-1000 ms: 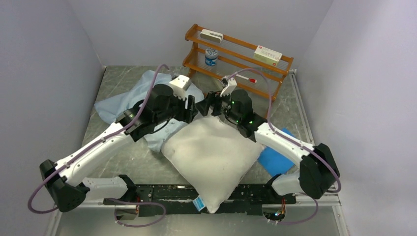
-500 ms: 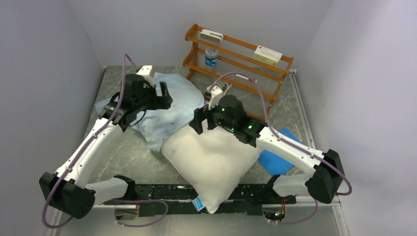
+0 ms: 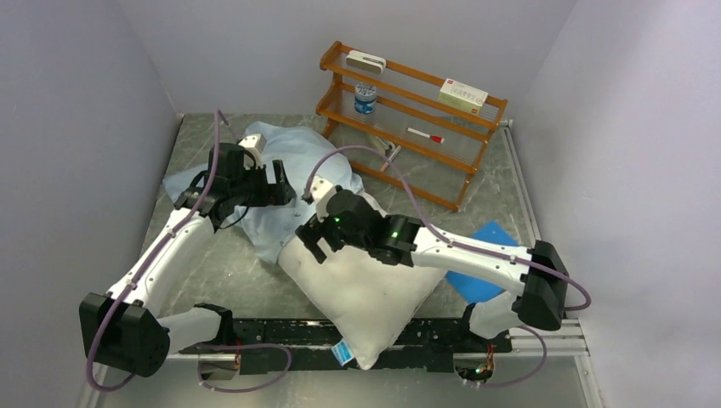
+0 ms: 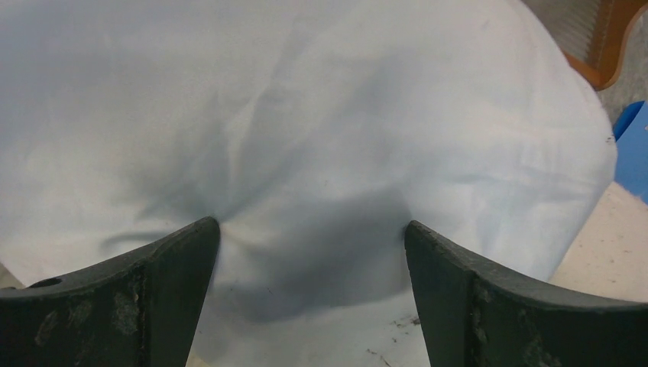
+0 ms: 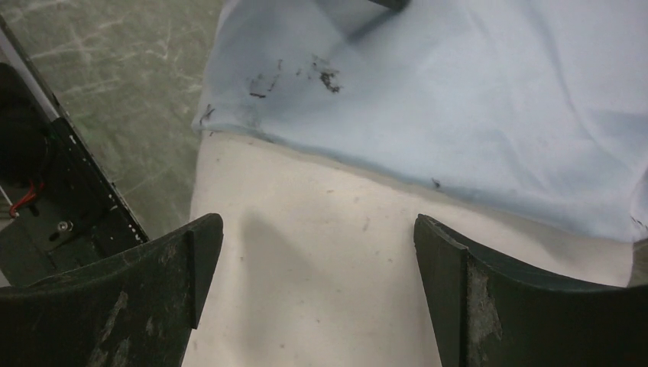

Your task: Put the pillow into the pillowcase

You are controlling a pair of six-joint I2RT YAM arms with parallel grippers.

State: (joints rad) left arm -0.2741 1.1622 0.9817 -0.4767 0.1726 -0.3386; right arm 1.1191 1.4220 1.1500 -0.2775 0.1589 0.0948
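Observation:
I will bring my right gripper down onto the pillow's end beside the pillowcase hem and close, since that bare fabric lies just below its open fingers.
The off-white pillow (image 3: 370, 285) lies diagonally on the table, its tagged corner over the near rail. The wrinkled pale-blue pillowcase (image 3: 293, 161) is spread behind it, and its near edge overlaps the pillow's far-left end. My left gripper (image 3: 285, 183) is open, its fingertips pressing into the pillowcase (image 4: 306, 115) with fabric dimpled between them (image 4: 312, 229). My right gripper (image 3: 308, 240) is open just above the pillow's (image 5: 328, 260) left end, holding nothing (image 5: 317, 222). The pillowcase hem (image 5: 458, 99) lies just beyond its fingertips.
A wooden rack (image 3: 408, 110) with a tin, boxes and a pen stands at the back right. A small bright-blue sheet (image 3: 476, 272) lies under my right arm. The black base rail (image 3: 281, 331) runs along the near edge. Walls close in on both sides.
Both grippers have opened. My left arm drew back left over the pillowcase. My right arm swung left and nearer, across to the pillow's left end. The pillowcase now lies spread out.

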